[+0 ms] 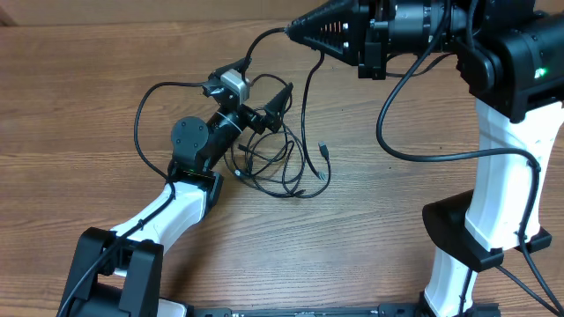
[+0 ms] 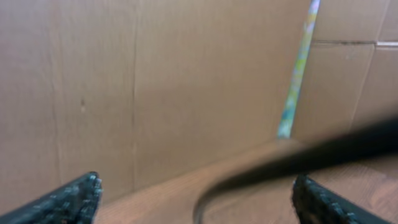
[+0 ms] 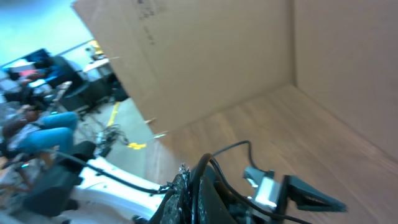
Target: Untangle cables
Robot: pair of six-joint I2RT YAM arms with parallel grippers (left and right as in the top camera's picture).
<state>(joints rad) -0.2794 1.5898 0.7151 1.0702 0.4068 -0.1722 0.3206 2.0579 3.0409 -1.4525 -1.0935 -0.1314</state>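
Note:
Next, the right gripper pulls away from the left gripper, over bare table, comes down and releases the held piece of cable, as it still hangs into the tangle.
The cables (image 1: pixel 280 169) lie as a loose black tangle on the wooden table, with a small plug (image 1: pixel 324 148) at the right side. High at the back, my right gripper (image 1: pixel 289 32) is shut on one cable strand (image 1: pixel 306 106) that hangs down to the tangle. In the right wrist view that strand (image 3: pixel 231 151) loops over the closed right gripper (image 3: pixel 198 177). My left gripper (image 1: pixel 275 107) stands open just above the tangle's far edge. In the left wrist view a blurred cable (image 2: pixel 298 160) crosses between the left gripper's (image 2: pixel 196 199) spread fingers (image 2: pixel 76 198).
Cardboard walls (image 2: pixel 186 81) stand behind the table. The right arm's white base (image 1: pixel 493 220) occupies the right side, with its thick black wire (image 1: pixel 414 154) looping beside it. The left arm (image 1: pixel 176 189) reaches in from the bottom left.

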